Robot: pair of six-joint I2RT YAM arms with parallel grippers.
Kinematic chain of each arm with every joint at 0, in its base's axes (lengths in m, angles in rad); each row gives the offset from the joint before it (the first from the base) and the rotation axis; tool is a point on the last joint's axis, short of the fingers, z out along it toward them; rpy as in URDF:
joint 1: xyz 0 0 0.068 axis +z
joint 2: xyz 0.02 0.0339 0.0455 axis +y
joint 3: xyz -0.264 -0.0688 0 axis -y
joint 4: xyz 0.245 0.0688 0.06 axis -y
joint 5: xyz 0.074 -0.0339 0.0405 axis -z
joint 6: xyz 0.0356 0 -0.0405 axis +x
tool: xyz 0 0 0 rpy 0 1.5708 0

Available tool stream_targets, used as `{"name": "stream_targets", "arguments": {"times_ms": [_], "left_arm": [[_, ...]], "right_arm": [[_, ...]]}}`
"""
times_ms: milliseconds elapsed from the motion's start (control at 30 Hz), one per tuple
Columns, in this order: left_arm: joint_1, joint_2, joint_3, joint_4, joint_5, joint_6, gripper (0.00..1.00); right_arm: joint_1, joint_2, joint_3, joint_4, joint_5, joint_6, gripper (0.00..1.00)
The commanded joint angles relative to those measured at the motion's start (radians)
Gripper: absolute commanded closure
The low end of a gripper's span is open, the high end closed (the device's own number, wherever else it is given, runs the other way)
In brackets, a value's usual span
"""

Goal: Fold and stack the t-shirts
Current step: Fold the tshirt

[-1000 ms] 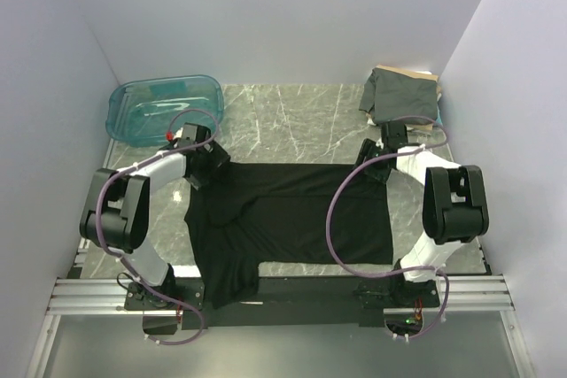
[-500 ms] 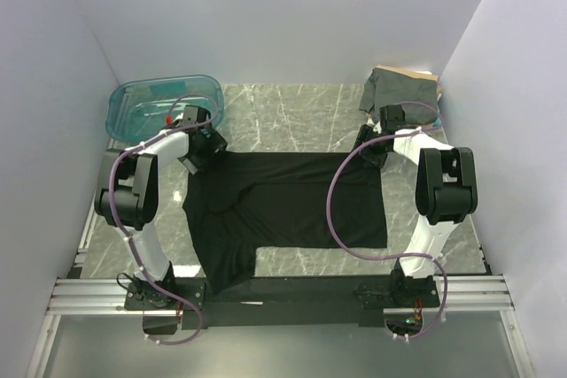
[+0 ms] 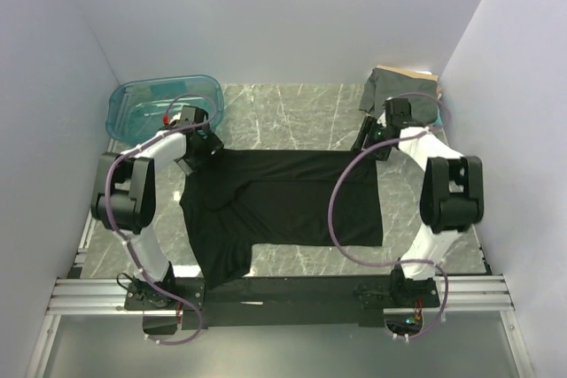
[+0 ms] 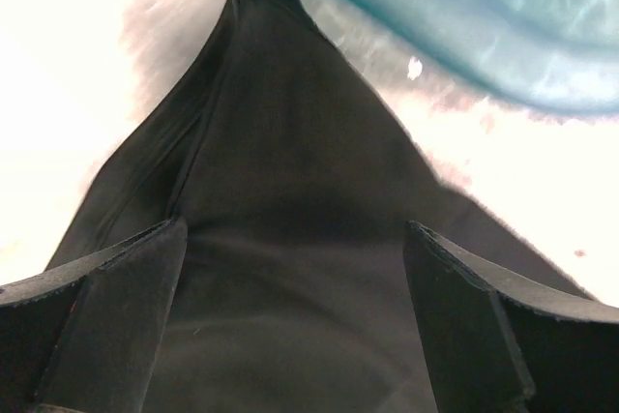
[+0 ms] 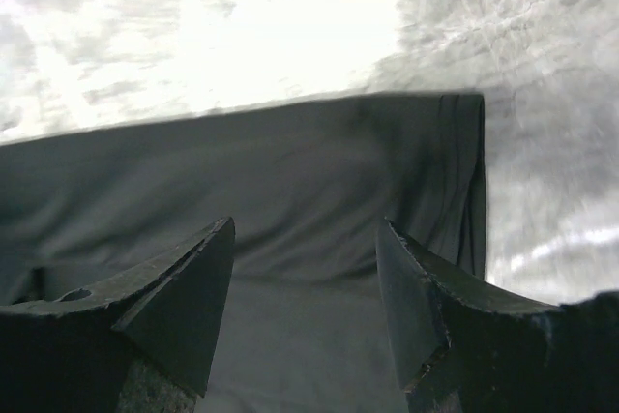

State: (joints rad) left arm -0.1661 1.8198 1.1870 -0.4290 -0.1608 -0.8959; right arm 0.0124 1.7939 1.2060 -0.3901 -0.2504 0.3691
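Note:
The left gripper comes back from the bin next, down onto the end of the t-shirt's flap, which sticks out past the t-shirt's near edge to the front bar.
A plain black t-shirt (image 3: 283, 201) lies spread on the marble table, its lower left part reaching the front rail. My left gripper (image 3: 202, 150) is at the shirt's far left corner and my right gripper (image 3: 370, 143) at its far right corner. In the left wrist view the gripper (image 4: 290, 258) has its jaws wide apart over black cloth (image 4: 290, 142). In the right wrist view the gripper (image 5: 305, 239) is also open above the shirt's edge (image 5: 290, 162). A folded dark grey-green shirt (image 3: 400, 93) lies on a tan one (image 3: 409, 71) at the back right.
A translucent teal plastic bin (image 3: 164, 105) stands at the back left, right behind my left gripper; its rim also shows in the left wrist view (image 4: 484, 36). White walls close in three sides. The black front rail (image 3: 292, 289) runs along the near edge.
Both grippers moved toward the back of the table and the black shirt slid with them, away from the front rail. The shirt's far edge now lies straighter.

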Motion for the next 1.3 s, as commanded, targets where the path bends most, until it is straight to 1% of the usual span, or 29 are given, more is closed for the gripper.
{"name": "stream_targets", "arguments": {"times_ms": [0,200,233,300,333,367,400,433,467,500,533,567,600,633,667,700,733,767,833,867,900,967,1067,1100,1133,1267], "left_arm": [[-0.024,-0.138,-0.023,-0.039,-0.052,0.017,0.01],[-0.085,-0.318,-0.088,-0.106,-0.089,-0.026,0.01],[-0.101,-0.371,-0.105,-0.111,-0.095,-0.047,0.01],[-0.162,-0.428,-0.162,-0.134,-0.109,-0.07,0.01],[-0.188,-0.48,-0.18,-0.149,-0.111,-0.112,0.01],[-0.246,-0.506,-0.223,-0.166,-0.111,-0.129,0.01],[-0.28,-0.534,-0.251,-0.191,-0.111,-0.146,0.0],[-0.343,-0.589,-0.303,-0.209,-0.109,-0.191,0.01],[-0.372,-0.618,-0.329,-0.226,-0.102,-0.207,0.01],[-0.4,-0.646,-0.355,-0.243,-0.098,-0.227,0.01],[-0.43,-0.704,-0.38,-0.302,-0.114,-0.282,0.01],[-0.488,-0.73,-0.429,-0.324,-0.114,-0.306,0.01],[-0.515,-0.758,-0.452,-0.355,-0.112,-0.334,0.01],[-0.544,-0.808,-0.475,-0.376,-0.1,-0.359,0.01],[-0.605,-0.83,-0.519,-0.399,-0.068,-0.397,0.01],[-0.639,-0.852,-0.538,-0.412,-0.054,-0.425,0.01],[-0.673,-0.884,-0.553,-0.428,-0.045,-0.484,0.01],[-0.738,-0.898,-0.572,-0.468,-0.033,-0.51,0.01],[-0.801,-0.924,-0.579,-0.514,-0.036,-0.598,0.01],[-0.858,-0.93,-0.587,-0.533,-0.037,-0.621,0.02],[-0.884,-0.932,-0.593,-0.531,-0.033,-0.638,0.06],[-0.929,-0.913,-0.625,-0.504,-0.01,-0.653,0.1],[-0.943,-0.829,-0.655,-0.453,0.033,-0.641,0.2],[-0.943,-0.806,-0.655,-0.459,0.026,-0.649,0.26],[-0.944,-0.763,-0.655,-0.458,0.018,-0.65,0.29],[-0.944,-0.682,-0.65,-0.416,0.007,-0.632,0.31]], "right_arm": [[-0.008,-0.175,-0.048,0.025,-0.018,-0.01,0.33],[-0.008,-0.401,-0.258,0.059,-0.001,0.022,0.33],[-0.008,-0.433,-0.284,0.065,0.003,0.025,0.32],[-0.006,-0.522,-0.336,0.076,0.025,0.045,0.32],[-0.008,-0.548,-0.38,0.083,0.026,0.05,0.32],[-0.009,-0.595,-0.4,0.085,0.031,0.059,0.32],[-0.006,-0.62,-0.437,0.091,0.043,0.066,0.32],[-0.008,-0.655,-0.454,0.094,0.045,0.073,0.32],[-0.008,-0.669,-0.468,0.099,0.045,0.076,0.32],[-0.008,-0.682,-0.489,0.103,0.045,0.077,0.32],[-0.006,-0.689,-0.497,0.106,0.04,0.08,0.32],[-0.008,-0.702,-0.506,0.109,0.037,0.079,0.32],[-0.006,-0.705,-0.513,0.117,0.036,0.079,0.32],[-0.008,-0.705,-0.522,0.12,0.034,0.08,0.32],[-0.008,-0.702,-0.525,0.123,0.028,0.077,0.32],[-0.008,-0.699,-0.528,0.125,0.026,0.076,0.32],[-0.008,-0.696,-0.528,0.123,0.028,0.076,0.32],[-0.008,-0.691,-0.528,0.123,0.026,0.073,0.32],[-0.008,-0.691,-0.533,0.125,0.03,0.071,0.32],[-0.008,-0.689,-0.533,0.126,0.03,0.071,0.32],[-0.008,-0.689,-0.536,0.126,0.03,0.071,0.32],[-0.006,-0.685,-0.536,0.126,0.031,0.068,0.32],[-0.008,-0.68,-0.539,0.123,0.037,0.067,0.32],[-0.008,-0.682,-0.542,0.125,0.039,0.067,0.32],[-0.006,-0.685,-0.545,0.125,0.04,0.067,0.32],[-0.006,-0.691,-0.549,0.125,0.048,0.065,0.32]]}}
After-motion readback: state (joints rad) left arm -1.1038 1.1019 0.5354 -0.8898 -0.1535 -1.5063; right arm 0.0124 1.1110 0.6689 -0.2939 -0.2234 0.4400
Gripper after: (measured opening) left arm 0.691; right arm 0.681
